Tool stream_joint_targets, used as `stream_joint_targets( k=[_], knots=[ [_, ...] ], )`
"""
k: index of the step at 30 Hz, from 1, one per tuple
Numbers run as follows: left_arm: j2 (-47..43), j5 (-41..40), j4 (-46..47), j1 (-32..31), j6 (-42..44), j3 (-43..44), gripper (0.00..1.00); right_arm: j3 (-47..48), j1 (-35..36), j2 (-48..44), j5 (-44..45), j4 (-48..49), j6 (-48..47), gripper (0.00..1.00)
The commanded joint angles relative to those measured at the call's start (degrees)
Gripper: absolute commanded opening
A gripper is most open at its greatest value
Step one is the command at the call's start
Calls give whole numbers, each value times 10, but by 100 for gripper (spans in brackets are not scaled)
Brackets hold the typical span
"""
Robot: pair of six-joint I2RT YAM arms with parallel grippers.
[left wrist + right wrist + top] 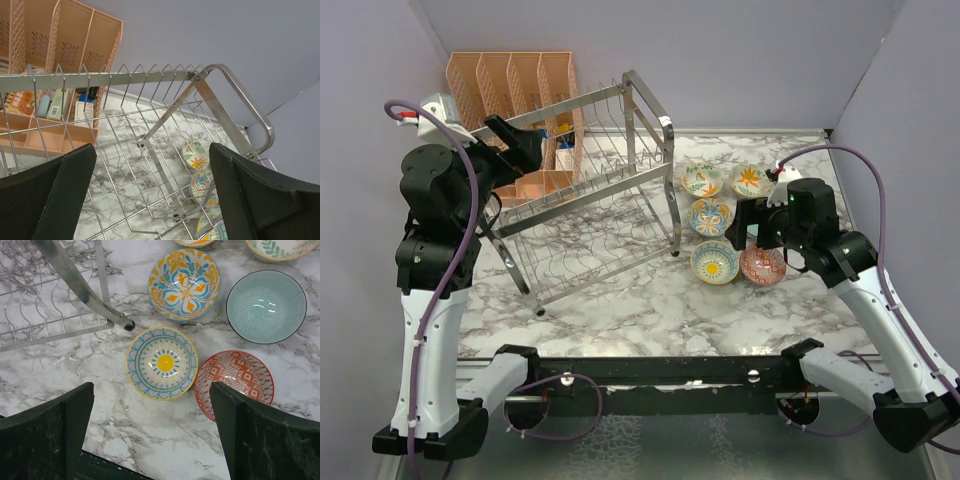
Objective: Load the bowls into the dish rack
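Observation:
My right gripper will move down and to the left in the top view onto the yellow-teal bowl's free near rim, because the red-orange bowl is crowding the yellow-teal bowl's other side.
The chrome wire dish rack [590, 190] stands at centre-left with nothing in its slots. Several painted bowls lie on the marble to its right: green-leaf [701, 180], orange-flower [751, 181], blue-yellow [712, 216], yellow-teal [715, 262] and red-orange [762, 266]. My right gripper [755, 235] hovers open above them. Its wrist view shows the yellow-teal bowl [162, 362] and the red bowl [234, 385] just ahead of the open right gripper [151, 405], with a teal striped bowl [266, 306] beyond. My left gripper [525, 150] is open and empty over the rack's upper tier [150, 80].
A peach-orange plastic organizer [510, 85] with small items stands behind the rack against the back wall. Grey walls close in the table at the back and right. The rack's foot [129, 326] rests close to the yellow-teal bowl.

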Motion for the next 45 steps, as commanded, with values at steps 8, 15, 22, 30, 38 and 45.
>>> stream_joint_targets(
  k=[8,15,22,30,38,45],
  knots=[
    [-15,236,132,-2,25,-39,99,-26,4,-40,19,41,12,99],
    [-25,290,146,-1,77,-50,99,-49,4,-25,0,34,2,99],
    [-17,309,122,-1,69,-30,99,-101,4,10,-82,72,19,87],
    [-26,287,91,-2,78,-16,99,-159,14,64,-130,134,37,77],
    [-40,280,83,-2,101,-34,99,-144,93,127,-50,158,47,77],
    [-49,261,62,-1,124,-35,99,-146,94,183,-48,186,47,76]
  ],
)
